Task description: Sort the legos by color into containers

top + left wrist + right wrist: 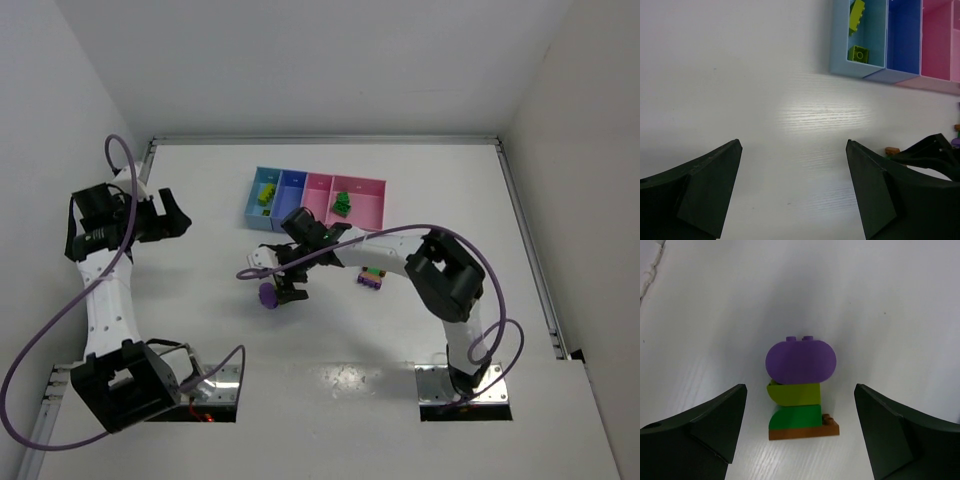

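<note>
The open fingers of the robot's right gripper hang above the stack, one on each side, so this gripper needs to go down around the yellow-green brick (795,395) and close on it.
A short stack of legos lies flat on the table: a round purple piece (800,360), a yellow-green brick (794,393), a green brick (796,417) and an orange plate (804,430). My right gripper (800,387) is open above it, one finger on each side, not touching. From above, the gripper (286,284) hangs beside the purple piece (268,294). The containers (315,200) stand behind; the light blue bin (840,50) holds two yellow-green bricks (858,53), and the wider pink bin (372,205) holds a green lego (342,204). My left gripper (793,142) is open and empty at far left (175,218).
A second multicolour strip (372,277) with purple and green bricks lies on the table under the right forearm. The blue bin (903,35) and narrow pink bin (936,40) look empty. Purple cables loop round both arms. White walls enclose the table.
</note>
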### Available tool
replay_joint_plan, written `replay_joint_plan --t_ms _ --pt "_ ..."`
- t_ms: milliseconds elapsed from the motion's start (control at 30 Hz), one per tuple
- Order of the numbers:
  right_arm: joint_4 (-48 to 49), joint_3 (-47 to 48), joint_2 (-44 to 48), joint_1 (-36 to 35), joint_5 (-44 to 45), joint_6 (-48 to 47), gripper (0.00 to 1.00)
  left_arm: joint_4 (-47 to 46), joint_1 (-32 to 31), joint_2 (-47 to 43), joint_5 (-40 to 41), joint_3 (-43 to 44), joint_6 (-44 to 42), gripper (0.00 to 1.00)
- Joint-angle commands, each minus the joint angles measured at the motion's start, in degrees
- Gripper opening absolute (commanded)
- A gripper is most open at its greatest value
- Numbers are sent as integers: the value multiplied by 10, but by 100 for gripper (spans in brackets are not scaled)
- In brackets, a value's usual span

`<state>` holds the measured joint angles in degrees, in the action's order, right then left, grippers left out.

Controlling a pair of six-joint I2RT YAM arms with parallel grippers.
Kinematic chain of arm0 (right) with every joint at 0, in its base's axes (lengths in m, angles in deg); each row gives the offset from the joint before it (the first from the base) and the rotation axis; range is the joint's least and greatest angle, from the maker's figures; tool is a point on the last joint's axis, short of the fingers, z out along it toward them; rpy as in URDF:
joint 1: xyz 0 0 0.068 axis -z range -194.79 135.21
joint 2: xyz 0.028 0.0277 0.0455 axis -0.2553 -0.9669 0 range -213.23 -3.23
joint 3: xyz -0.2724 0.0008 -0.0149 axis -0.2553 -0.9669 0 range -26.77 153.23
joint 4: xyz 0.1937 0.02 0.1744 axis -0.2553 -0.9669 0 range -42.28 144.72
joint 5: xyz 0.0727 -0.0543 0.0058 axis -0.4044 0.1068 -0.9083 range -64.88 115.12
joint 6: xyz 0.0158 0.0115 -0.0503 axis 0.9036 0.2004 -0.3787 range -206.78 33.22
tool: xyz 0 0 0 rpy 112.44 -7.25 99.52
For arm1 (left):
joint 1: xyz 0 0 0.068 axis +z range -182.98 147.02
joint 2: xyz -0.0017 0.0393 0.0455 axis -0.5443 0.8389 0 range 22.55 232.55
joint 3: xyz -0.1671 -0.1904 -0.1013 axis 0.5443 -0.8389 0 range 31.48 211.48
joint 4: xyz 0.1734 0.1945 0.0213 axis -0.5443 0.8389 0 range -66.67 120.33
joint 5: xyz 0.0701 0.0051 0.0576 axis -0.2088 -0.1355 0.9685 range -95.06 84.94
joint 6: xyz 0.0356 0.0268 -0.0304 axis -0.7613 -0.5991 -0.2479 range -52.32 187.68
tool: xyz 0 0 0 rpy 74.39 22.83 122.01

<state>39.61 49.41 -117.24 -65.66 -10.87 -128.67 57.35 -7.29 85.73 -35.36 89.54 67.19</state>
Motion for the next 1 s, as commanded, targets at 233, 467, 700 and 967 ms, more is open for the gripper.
replay_joint_plan --t_ms 233,467,700,967 --pt "-8 51 -63 -12 -6 -37 85 3 22 12 -41 0 -30 92" --pt "-15 56 -88 -18 7 -32 85 15 42 17 -54 -10 -48 92" --pt "-15 62 -95 -18 17 -16 54 15 47 17 -65 -15 -54 92" --pt "-10 37 -46 -6 36 35 20 72 47 48 -236 -28 -157 91"
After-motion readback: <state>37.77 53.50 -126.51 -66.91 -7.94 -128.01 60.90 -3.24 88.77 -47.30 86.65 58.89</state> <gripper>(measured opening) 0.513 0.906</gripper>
